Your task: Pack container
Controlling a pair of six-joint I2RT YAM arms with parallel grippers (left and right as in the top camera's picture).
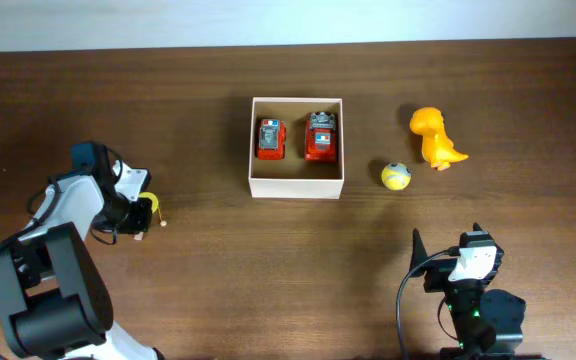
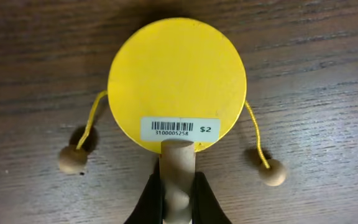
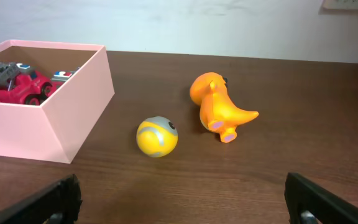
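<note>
My left gripper lifts across to the gap between the red cars next and releases the drum, since the container lies to its right in the overhead view.
The container [image 1: 297,187] is a square pink-walled box at the table's middle, also in the right wrist view [image 3: 36,130]. Two red toy cars [image 1: 271,139] [image 1: 321,136] lie inside it. My left gripper [image 2: 178,199] is shut on the wooden handle of a yellow disc drum toy [image 2: 176,81] with two stringed wooden beads. It is at table level, far left of the container [image 1: 140,212]. My right gripper [image 3: 185,202] is open and empty, near the front edge [image 1: 447,240]. A yellow ball [image 3: 157,137] and an orange dinosaur [image 3: 219,106] lie ahead of it.
The yellow ball [image 1: 396,176] sits just right of the container. The orange dinosaur [image 1: 435,138] lies further right and back. The drum's beads [image 2: 73,159] [image 2: 271,172] rest on either side of its handle. A pale wall runs behind the table's far edge.
</note>
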